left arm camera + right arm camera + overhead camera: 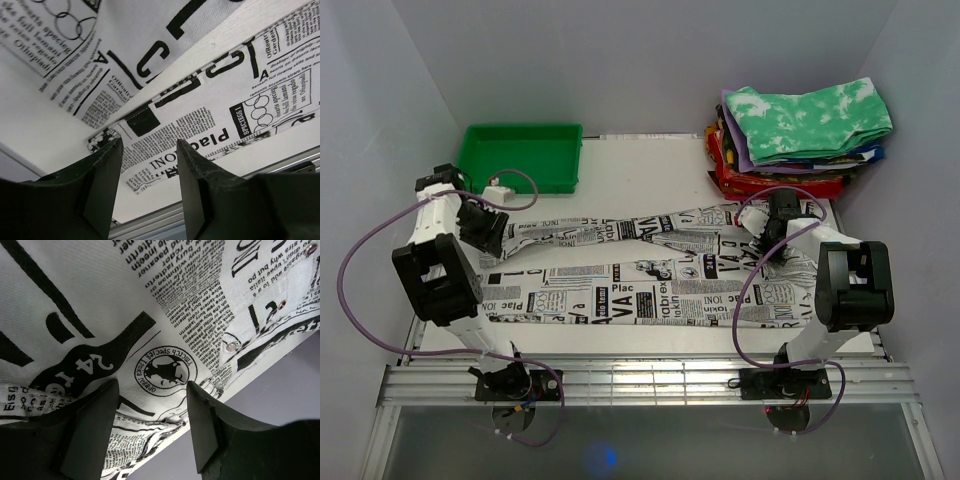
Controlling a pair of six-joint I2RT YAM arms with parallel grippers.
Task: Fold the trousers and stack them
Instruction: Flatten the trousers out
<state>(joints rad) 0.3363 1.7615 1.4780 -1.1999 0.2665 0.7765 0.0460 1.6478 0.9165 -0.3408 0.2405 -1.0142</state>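
My left gripper is open, and its fingers are still above the cloth. It should go down onto the near corner of the far leg's hem (488, 261) (101, 116) next.
The newspaper-print trousers (640, 290) lie flat across the white table, waist at the right, two legs reaching left and spread apart. My left gripper (492, 232) is open above the hem end of the far leg. In the left wrist view the hem (165, 150) lies just beyond its open fingertips (112, 150). My right gripper (768, 238) is open over the middle of the waist. In the right wrist view the waist cloth (160, 315), with its snap buttons, lies under the open fingertips (197, 395), not gripped.
A green tray (520, 155) stands at the back left. A stack of folded clothes (800, 140), green-and-white tie-dye on top of red and multicoloured ones, sits at the back right. Purple cables loop beside both arms. Grey walls close the sides.
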